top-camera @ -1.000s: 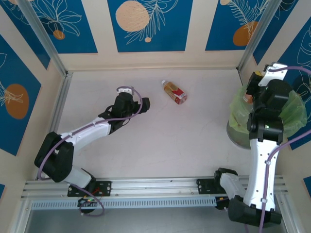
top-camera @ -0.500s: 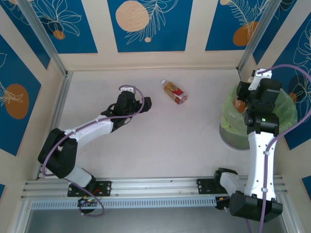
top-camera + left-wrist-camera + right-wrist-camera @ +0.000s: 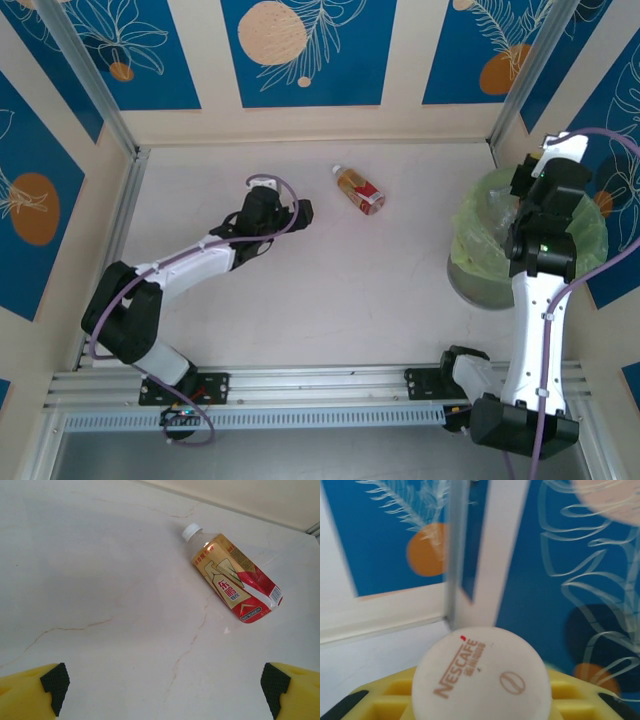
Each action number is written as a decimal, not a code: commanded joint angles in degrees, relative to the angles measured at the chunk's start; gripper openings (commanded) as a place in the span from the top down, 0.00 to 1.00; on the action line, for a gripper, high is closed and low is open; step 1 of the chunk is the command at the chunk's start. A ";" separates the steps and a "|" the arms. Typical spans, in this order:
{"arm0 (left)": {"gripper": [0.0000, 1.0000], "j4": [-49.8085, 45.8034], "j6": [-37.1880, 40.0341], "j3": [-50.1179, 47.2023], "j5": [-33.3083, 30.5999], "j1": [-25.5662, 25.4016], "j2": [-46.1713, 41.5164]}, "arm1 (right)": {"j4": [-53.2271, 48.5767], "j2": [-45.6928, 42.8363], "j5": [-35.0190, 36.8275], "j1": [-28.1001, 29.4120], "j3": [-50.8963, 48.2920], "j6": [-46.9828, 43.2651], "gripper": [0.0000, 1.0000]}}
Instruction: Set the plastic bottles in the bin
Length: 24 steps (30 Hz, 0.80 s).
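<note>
The bin's opening [image 3: 497,212], lined in green, is straight below my right gripper, so it next needs to lower slightly over it and release the bottle.
A plastic bottle [image 3: 359,190] with a red and gold label and a white cap lies on its side on the white table, just right of my left gripper [image 3: 300,212]. In the left wrist view this bottle [image 3: 230,582] lies ahead and to the right of the left gripper [image 3: 162,690], which is open with nothing between its fingertips. My right gripper [image 3: 530,185] hangs over the bin [image 3: 478,285], a grey round bin lined with a green bag. The right gripper [image 3: 480,707] is shut on a bottle whose white Nescafe cap [image 3: 481,675] faces the camera.
Blue and cream patterned walls close the table at the back and both sides, and the bin stands against the right wall. A metal corner post [image 3: 456,550] rises right behind the held bottle. An aluminium rail [image 3: 320,385] runs along the near edge.
My right arm has lowered its gripper and the held bottle slightly over the bin. The left gripper crept slightly right toward the lying bottle.
</note>
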 commanded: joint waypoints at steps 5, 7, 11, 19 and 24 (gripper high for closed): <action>0.00 -1.27 -0.04 3.81 2.67 0.36 1.14 | 13.68 2.52 7.74 -4.58 -5.61 -5.66 1.00; 0.00 -1.48 0.02 3.78 2.82 0.31 0.82 | 18.75 2.97 8.24 -5.93 -8.53 -7.61 0.95; 0.00 -2.04 0.19 3.39 2.69 0.39 0.00 | 21.77 3.50 5.28 -9.65 -11.26 -4.75 0.75; 0.00 -1.57 -0.57 2.42 2.77 0.36 -0.55 | 10.25 3.10 1.18 -7.52 -7.31 -1.72 0.13; 0.00 -1.38 -0.34 2.16 2.26 0.36 -0.60 | 5.42 3.32 -5.71 -3.82 -4.65 -1.30 0.13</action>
